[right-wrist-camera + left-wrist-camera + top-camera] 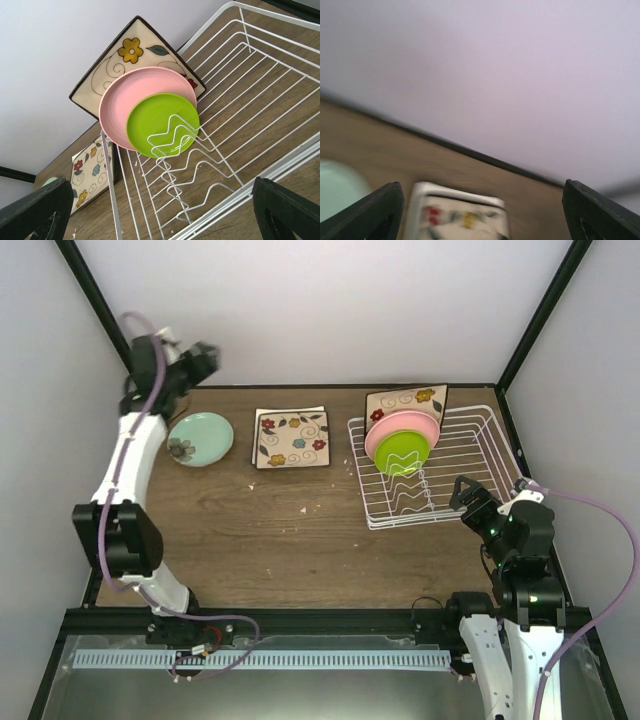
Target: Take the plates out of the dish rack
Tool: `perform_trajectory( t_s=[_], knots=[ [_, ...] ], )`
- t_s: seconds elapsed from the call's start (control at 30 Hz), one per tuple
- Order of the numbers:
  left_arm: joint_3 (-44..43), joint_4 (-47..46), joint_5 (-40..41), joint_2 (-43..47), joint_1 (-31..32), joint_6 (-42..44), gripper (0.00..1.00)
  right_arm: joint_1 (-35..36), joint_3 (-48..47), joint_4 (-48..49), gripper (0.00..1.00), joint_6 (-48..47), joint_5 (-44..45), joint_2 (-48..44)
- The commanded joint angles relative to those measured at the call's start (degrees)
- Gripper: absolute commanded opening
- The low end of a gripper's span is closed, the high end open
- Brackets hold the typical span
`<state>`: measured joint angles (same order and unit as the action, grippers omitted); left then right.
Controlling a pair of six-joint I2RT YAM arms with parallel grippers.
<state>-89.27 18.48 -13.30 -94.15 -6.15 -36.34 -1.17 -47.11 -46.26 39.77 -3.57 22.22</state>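
I will move my left gripper to the right in the top view and down onto the lime-green plate's rim facing the stack [378,454], because the lime-green plate stands at the very front.
The white wire dish rack [455,455] stands at the right of the table. At its far left end stand three plates on edge: a square cream flowered plate [405,400], a pink round plate [385,435] and a small lime-green plate [403,453]. They also show in the right wrist view: flowered [125,60], pink [117,112], lime [160,122]. A mint-green plate [200,438] and stacked square flowered plates [291,438] lie flat on the table. My left gripper [205,358] is open and empty, raised at the back left. My right gripper [462,490] is open and empty at the rack's near right corner.
The left wrist view shows the stacked square plates [457,217] and the mint plate's edge [335,192] below my open left gripper [482,186]. My right gripper [162,184] looks over the rack's wavy dividers [200,165]. Black frame posts and white walls enclose the table [250,530].
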Motion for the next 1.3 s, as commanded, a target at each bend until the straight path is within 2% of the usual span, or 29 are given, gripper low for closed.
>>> perform_trajectory(
  t_s=[0.0, 0.1, 0.17, 0.4, 0.57, 0.8, 1.27],
  knots=[
    [-15.4, 2.8, -14.2, -7.5, 17.3, 25.0, 0.87, 0.5, -0.3, 0.8, 1.00, 0.1, -0.3, -0.9],
    [-28.8, 14.3, -14.2, -15.4, 28.5, 39.7, 0.85, 0.6, -0.7, 0.1, 1.00, 0.1, -0.1, -1.5],
    [-31.0, 16.0, -11.6, -17.9, 34.1, 46.1, 0.83, 0.5, -1.3, -0.8, 1.00, 0.0, 0.2, -2.1],
    [-27.2, 10.5, -5.2, -21.5, 45.2, 60.3, 0.77, 0.5, -2.8, -3.9, 1.00, 0.5, 0.3, -4.5],
    [-18.8, 2.9, 1.4, -20.9, 52.1, 70.3, 0.73, 0.5, -3.4, -5.3, 1.00, -0.1, 0.1, -5.1],
    [-20.5, -0.1, 5.1, -26.9, 55.5, 71.1, 0.66, 0.6, -3.4, -5.9, 1.00, -0.9, -1.9, -5.0],
    [-27.2, -4.3, 11.9, -36.2, 56.0, 73.7, 0.67, 0.6, -3.5, -7.6, 1.00, -1.6, -2.5, -5.7]
  ],
)
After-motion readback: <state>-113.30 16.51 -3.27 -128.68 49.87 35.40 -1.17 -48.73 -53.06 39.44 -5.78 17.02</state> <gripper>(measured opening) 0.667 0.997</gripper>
